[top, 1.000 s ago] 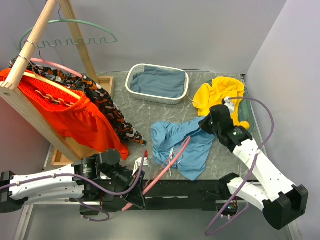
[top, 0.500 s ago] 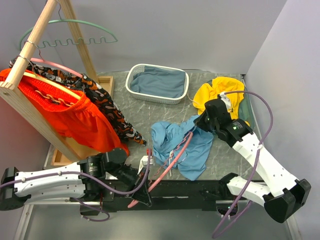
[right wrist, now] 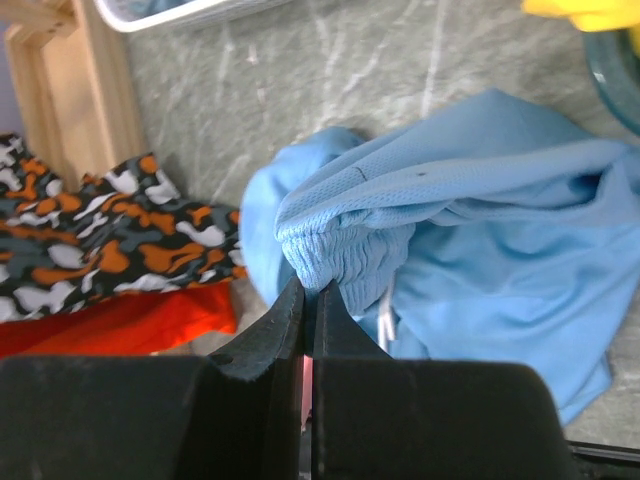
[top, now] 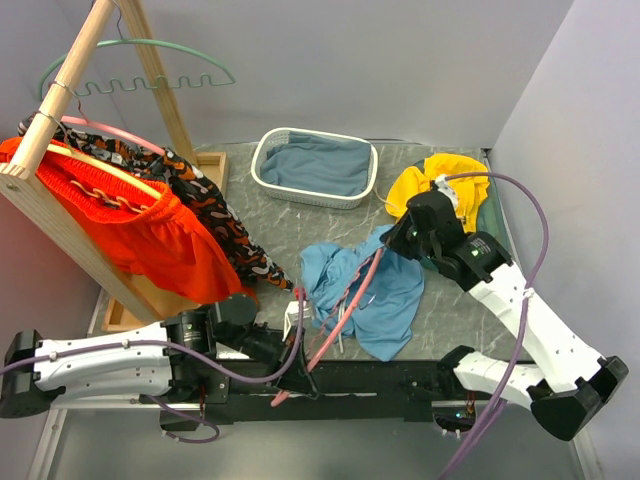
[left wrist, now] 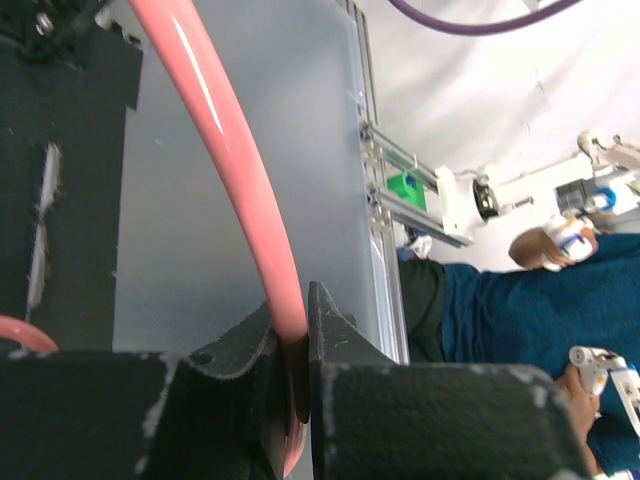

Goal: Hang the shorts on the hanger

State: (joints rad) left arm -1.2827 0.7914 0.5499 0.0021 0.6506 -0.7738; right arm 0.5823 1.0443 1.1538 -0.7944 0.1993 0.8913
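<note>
Next, my right gripper draws the waistband of the shorts to the left in the top view over the hanger's far end (top: 379, 252) (right wrist: 307, 388) and releases it, since that end lies close by.
The light blue shorts (top: 385, 300) lie crumpled on the grey table, right of centre. My right gripper (top: 397, 240) is shut on their gathered waistband and holds that edge up. In the right wrist view the shorts (right wrist: 480, 220) hang from the right gripper (right wrist: 308, 292), with a white drawstring beside the jaws. The pink hanger (top: 345, 305) runs diagonally from the near edge up across the shorts. My left gripper (top: 300, 375) is shut on its lower end. The left wrist view shows the hanger's pink bar (left wrist: 235, 170) pinched in the left gripper (left wrist: 297, 330). The hook is hidden.
A wooden rack (top: 60, 90) at the left carries a green hanger (top: 140, 45), orange shorts (top: 130, 240) and a patterned garment (top: 215, 215). A white basket (top: 262, 170) with grey cloth stands at the back. A yellow garment (top: 430, 185) lies at the back right.
My left gripper has slid right along the near edge with the hanger, whose far end has reached further over the shorts. My right gripper has drawn the waistband up and slightly left.
</note>
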